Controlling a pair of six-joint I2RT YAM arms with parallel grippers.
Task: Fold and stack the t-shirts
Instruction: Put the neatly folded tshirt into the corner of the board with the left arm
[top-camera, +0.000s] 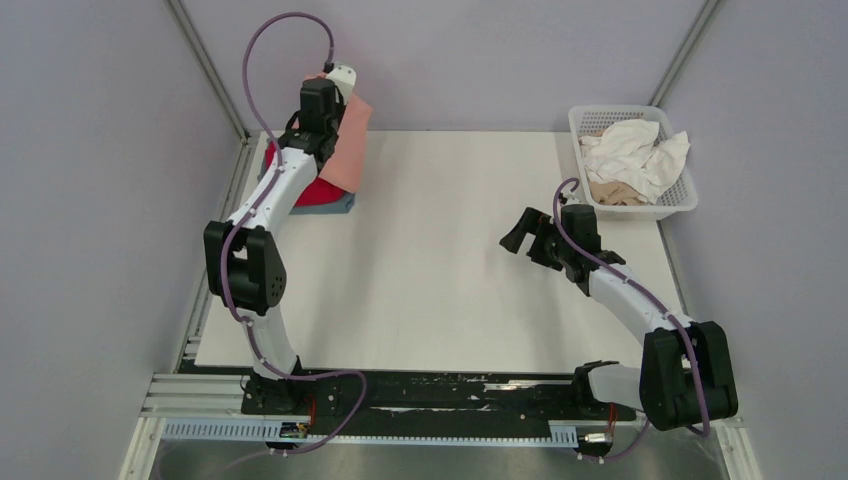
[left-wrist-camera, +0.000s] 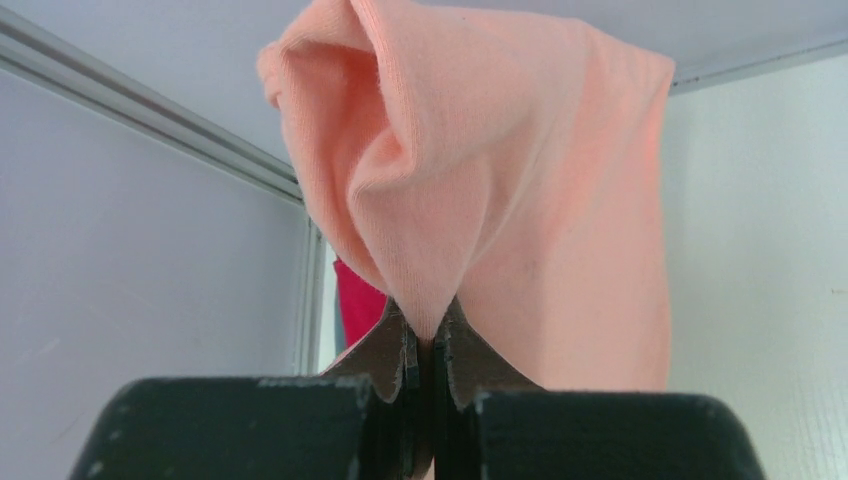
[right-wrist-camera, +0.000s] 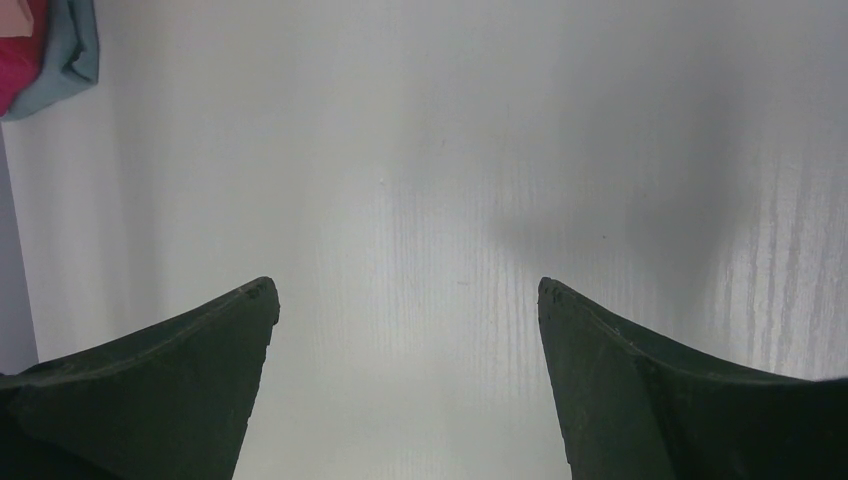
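Note:
I will next move my left gripper to the left in the top view and lower it over the red t-shirt (top-camera: 314, 187) (left-wrist-camera: 359, 304), because the salmon-pink t-shirt hangs past the stack's edge.
My left gripper (top-camera: 338, 92) (left-wrist-camera: 430, 335) is raised at the far left corner, shut on a fold of the salmon-pink t-shirt (top-camera: 345, 145) (left-wrist-camera: 500, 180). The shirt hangs from it over the stack. Below lies the folded red t-shirt (top-camera: 315, 192) (left-wrist-camera: 358, 295) on the grey-blue t-shirt (top-camera: 345, 205). Both also show at the top left of the right wrist view, the grey-blue one (right-wrist-camera: 72, 50) beside the red one (right-wrist-camera: 12, 50). My right gripper (top-camera: 522, 236) (right-wrist-camera: 408, 290) is open and empty above the bare white table (top-camera: 430, 270), right of centre.
A white lattice basket (top-camera: 680, 195) stands at the far right corner, holding crumpled white t-shirts (top-camera: 632, 148) and a beige one (top-camera: 612, 192). Walls and frame rails close in the far left corner behind the stack.

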